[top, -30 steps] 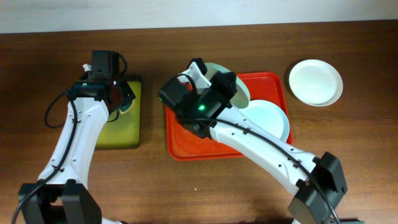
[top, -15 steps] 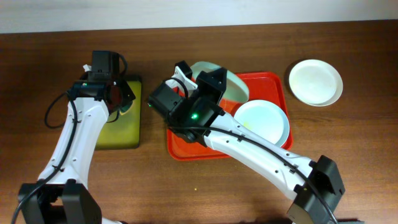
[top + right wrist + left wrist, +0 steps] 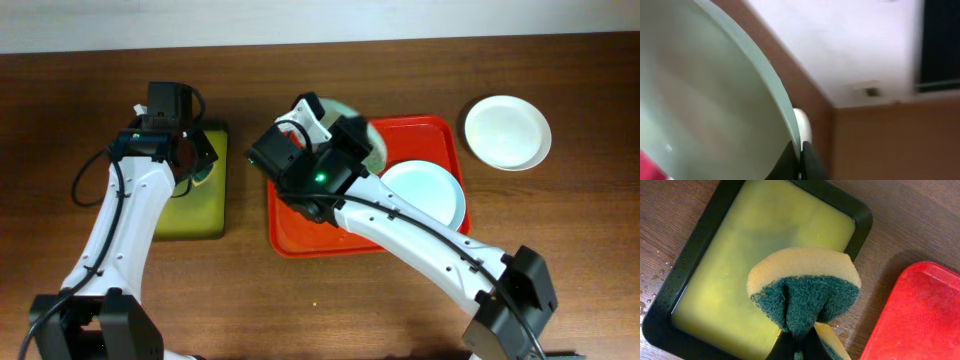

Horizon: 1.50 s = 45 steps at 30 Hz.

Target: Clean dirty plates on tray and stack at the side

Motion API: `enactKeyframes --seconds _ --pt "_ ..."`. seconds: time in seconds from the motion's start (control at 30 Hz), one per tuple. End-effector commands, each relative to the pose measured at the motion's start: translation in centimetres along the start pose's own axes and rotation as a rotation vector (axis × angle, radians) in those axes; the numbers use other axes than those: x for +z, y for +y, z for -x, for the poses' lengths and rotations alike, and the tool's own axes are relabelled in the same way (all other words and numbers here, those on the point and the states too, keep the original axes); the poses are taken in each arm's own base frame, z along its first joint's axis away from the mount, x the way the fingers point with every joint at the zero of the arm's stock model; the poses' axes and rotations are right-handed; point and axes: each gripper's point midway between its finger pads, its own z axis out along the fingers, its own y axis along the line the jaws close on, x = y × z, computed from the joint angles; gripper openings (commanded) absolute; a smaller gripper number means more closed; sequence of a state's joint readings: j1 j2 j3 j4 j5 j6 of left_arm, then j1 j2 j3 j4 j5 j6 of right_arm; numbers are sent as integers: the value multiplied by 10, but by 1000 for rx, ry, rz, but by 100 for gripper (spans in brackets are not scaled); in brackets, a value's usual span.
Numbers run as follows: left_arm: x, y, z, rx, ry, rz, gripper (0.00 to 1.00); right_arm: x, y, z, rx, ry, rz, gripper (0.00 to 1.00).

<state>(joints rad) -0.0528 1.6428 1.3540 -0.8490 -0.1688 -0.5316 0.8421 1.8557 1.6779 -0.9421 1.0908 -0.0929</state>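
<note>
The white plate [image 3: 507, 131] [image 3: 805, 129] lies below my right gripper, to its right in the overhead view, so the gripper will carry the mint plate across, level and down onto it.
My right gripper [image 3: 335, 135] is shut on the rim of a pale mint-blue plate [image 3: 362, 128] and holds it tilted up over the back left of the red tray [image 3: 300, 235]. In the right wrist view the plate [image 3: 705, 100] fills the left side, with my fingers [image 3: 800, 160] pinching its edge. A second mint-blue plate [image 3: 425, 195] lies flat in the tray's right half. A white plate [image 3: 507, 131] sits on the table right of the tray. My left gripper [image 3: 796, 347] is shut on a yellow-and-green sponge [image 3: 805, 292], held above the black-rimmed tray.
The small black-rimmed tray with yellow inside [image 3: 195, 215] stands at the left of the red tray; it also shows in the left wrist view [image 3: 765, 240]. The red tray's corner [image 3: 920, 315] shows at the right of that view. Brown wooden table [image 3: 400, 300] all around.
My right gripper has swung the held mint-blue plate, tipping it left then back toward the tray's back left corner. The left arm with the sponge has not moved.
</note>
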Motion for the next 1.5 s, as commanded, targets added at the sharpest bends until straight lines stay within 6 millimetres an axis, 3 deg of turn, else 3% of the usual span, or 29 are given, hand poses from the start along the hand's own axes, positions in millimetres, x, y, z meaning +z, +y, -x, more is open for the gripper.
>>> enactKeyframes --seconds 0.0,0.03,0.1,0.2,0.27,0.4,0.47,0.5,0.57,0.63,0.67,0.73,0.77,0.8,0.87,0.93,0.97,1.13,1.2,1.3,1.4,1.47 --pt "-6 1 4 6 -18 -6 0 15 29 -8 36 34 218 4" --pt "-6 1 4 6 -18 -6 0 20 19 -12 32 52 172 4" --pt "-6 1 4 6 -19 -6 0 18 -30 -20 -2 81 -118 4" --pt "-6 1 4 6 -19 -6 0 -8 -86 -18 -56 95 -483 4" --pt "-6 1 4 6 -20 -6 0 -6 -76 -16 -66 84 -428 4" --pt "-6 1 4 6 -19 -6 0 16 35 -15 -56 48 267 4" --pt "-6 1 4 6 -19 -6 0 27 21 -21 -40 78 218 4" --pt "-6 1 4 6 -19 -6 0 29 -1 -25 -2 97 102 4" --pt "-6 1 5 6 -20 -6 0 15 -58 -32 67 104 -177 4" --pt "-6 0 5 5 -23 -8 0 4 -72 -29 104 74 -216 4" --pt "-6 0 5 5 -23 -8 0 6 -60 -26 121 65 -142 4" --pt "-6 0 5 5 -23 -8 0 23 5 -23 140 74 243 4" --pt "-6 0 5 5 -23 -8 0 26 38 -25 64 74 438 4" --pt "-6 0 5 5 -23 -8 0 32 54 -31 1 80 549 4" --pt "-6 1 4 6 -19 -6 0 52 47 -43 150 160 542 4" --pt "-6 1 3 6 -16 -4 0 69 19 -52 406 228 525 4" --pt "-6 1 4 6 -16 -4 0 72 14 -53 443 227 555 4" --pt "-6 1 4 6 -17 -5 0 73 -4 -47 668 91 1118 4" --pt "-6 1 4 6 -17 -5 0 89 -24 -64 765 108 1147 4" --pt "-6 1 4 6 -19 -6 0 98 -33 -81 813 145 1144 4" --pt "-6 1 4 5 -19 -6 0 92 -28 -79 796 156 1155 4" --pt "-6 1 4 6 -19 -6 0 97 -22 -82 737 186 1062 4"
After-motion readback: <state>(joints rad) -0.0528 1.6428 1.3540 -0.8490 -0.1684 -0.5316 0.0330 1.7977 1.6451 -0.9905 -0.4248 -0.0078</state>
